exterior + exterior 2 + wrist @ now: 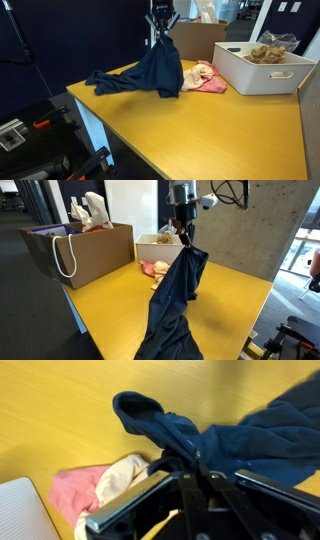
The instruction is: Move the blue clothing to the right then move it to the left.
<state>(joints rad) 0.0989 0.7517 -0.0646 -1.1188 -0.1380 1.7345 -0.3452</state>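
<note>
Next, my gripper carries the fold toward the cardboard box, down over the open tabletop, and releases it, since the yellow table lies bare between clothing and box.
The blue clothing point(158, 68) hangs from my gripper point(160, 37), lifted at one end, with its lower part trailing on the yellow table point(200, 130). In an exterior view the clothing point(180, 285) drapes down from the gripper point(183, 237) to the table's near edge. In the wrist view the fingers point(190, 468) are shut on the blue clothing point(230, 435).
A pink and cream cloth point(205, 78) lies next to the blue clothing; it shows in the wrist view point(105, 485). A white bin point(262, 68) with items stands on the table. A cardboard box point(85, 250) and a paper bag point(45, 245) stand nearby.
</note>
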